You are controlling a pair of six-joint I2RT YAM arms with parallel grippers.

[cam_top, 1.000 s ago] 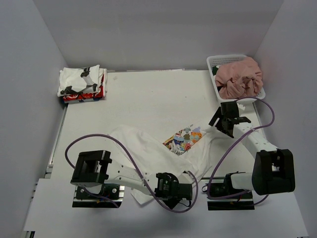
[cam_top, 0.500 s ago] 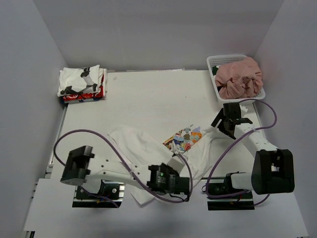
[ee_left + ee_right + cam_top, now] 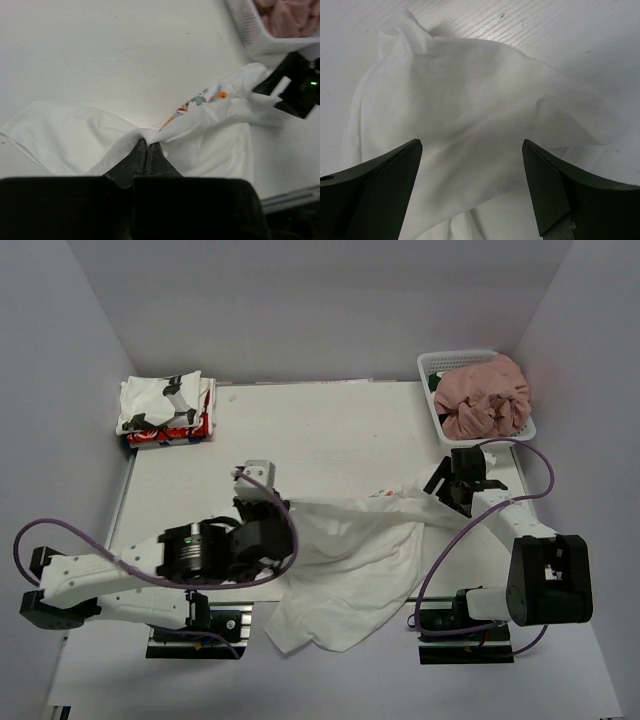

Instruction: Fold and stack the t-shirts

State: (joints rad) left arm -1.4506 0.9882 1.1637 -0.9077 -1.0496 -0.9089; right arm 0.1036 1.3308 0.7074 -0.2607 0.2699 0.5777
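The loose folded near edge of the white t-shirt is below and back of my right gripper. My gripper should next lower its open fingertips back around that fold.
The large white t-shirt [image 3: 350, 560] lies crumpled across the near middle of the table, with a bit of its coloured print [image 3: 200, 98] showing. My left gripper [image 3: 284, 512] is shut on a fold at the shirt's left edge [image 3: 146, 144]. My right gripper [image 3: 445, 488] hovers open over the shirt's right end, its fingertips [image 3: 415, 150] wide apart with white cloth [image 3: 470, 100] below them. A dusty pink t-shirt [image 3: 485, 395] fills the basket, with a sliver of dark green [image 3: 437, 386] beside it. Folded white-with-black-patches [image 3: 162, 400] and red [image 3: 170, 432] shirts are stacked at the far left.
The white mesh basket [image 3: 432, 365] stands at the far right corner, close behind my right gripper. Bare table [image 3: 320, 430] lies between the stack and the basket. Purple cables loop around both arm bases. Walls enclose the table on three sides.
My left gripper closed on the white shirt's edge and swung left and away from the near edge, dragging the cloth over so the print is mostly hidden. The right gripper barely moved.
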